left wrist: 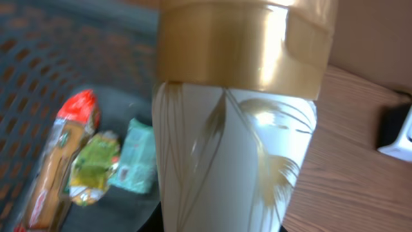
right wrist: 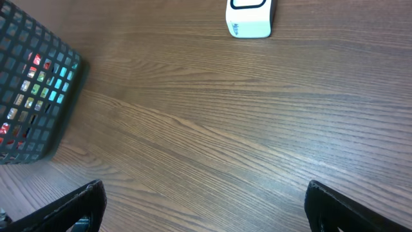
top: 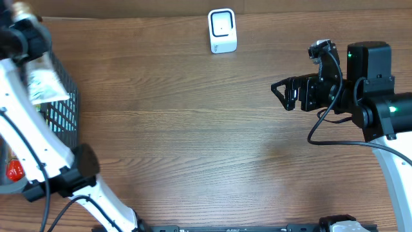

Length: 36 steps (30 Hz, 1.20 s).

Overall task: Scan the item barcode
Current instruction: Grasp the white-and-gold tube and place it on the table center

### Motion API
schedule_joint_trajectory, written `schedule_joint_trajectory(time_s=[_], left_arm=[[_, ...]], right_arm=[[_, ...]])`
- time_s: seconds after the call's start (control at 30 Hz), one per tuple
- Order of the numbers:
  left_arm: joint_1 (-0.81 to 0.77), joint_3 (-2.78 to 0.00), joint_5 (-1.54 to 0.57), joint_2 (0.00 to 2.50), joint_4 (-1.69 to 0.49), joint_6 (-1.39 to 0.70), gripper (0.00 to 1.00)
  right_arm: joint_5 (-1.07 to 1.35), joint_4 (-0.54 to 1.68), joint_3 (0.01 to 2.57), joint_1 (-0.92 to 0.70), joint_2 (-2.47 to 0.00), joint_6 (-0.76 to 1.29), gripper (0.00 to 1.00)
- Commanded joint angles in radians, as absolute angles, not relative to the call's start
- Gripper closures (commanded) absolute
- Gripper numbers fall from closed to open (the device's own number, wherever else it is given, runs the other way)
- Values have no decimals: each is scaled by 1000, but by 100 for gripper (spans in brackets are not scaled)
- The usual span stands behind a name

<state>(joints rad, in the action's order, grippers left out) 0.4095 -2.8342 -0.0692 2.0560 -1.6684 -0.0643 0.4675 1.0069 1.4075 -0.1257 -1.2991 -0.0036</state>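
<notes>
The item goes to the right in the overhead view next, carried by my left gripper. It then comes down onto the clear, bare wood in the middle of the table for release.
My left gripper (top: 35, 61) is shut on the item, a white tube with a gold cap and gold leaf lines (left wrist: 235, 129), and holds it above the black mesh basket (top: 64, 109) at the table's left edge. In the overhead view the tube (top: 44, 85) hangs beside the basket's wall. The white barcode scanner (top: 223, 30) stands at the far middle of the table, and shows at the right edge of the left wrist view (left wrist: 399, 135) and in the right wrist view (right wrist: 250, 16). My right gripper (top: 280, 90) hovers open over bare wood on the right (right wrist: 212, 212), holding nothing.
The basket (right wrist: 32, 84) holds a red-and-orange packet (left wrist: 61, 161), a green packet (left wrist: 95, 166) and a teal packet (left wrist: 134, 158). A red thing (top: 14, 170) lies at the left edge by the left arm.
</notes>
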Motion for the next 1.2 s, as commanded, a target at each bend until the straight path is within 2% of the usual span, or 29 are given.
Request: schedule_joint_trajectory(time_s=[0.0,0.23,0.5,0.67,0.9,1.17], left_arm=[[312,-2866,31,1982,-1671,-118,96],[37,-2701,-60,1998,-1662,-310,96],[-225,-2302,8,2008,-1502,-426,95],[-307,-2054,-8,2008,-1283,-522,96],[-390,-1757,-204,2008,-917,-635,96],[-458,-1535,-174,2008,-653,-722,94]], right_arm=[[476,999,1426,-123,-1298,-4,1],[476,965,1426,-123,-1298,-4,1],[476,960,1426,-123,-1304,-4,1],[473,968,1426,-123,-1307,-4,1],[473,974,1426,-123,-1322,-4,1],[473,986,1426,-123,-1336,-4,1]])
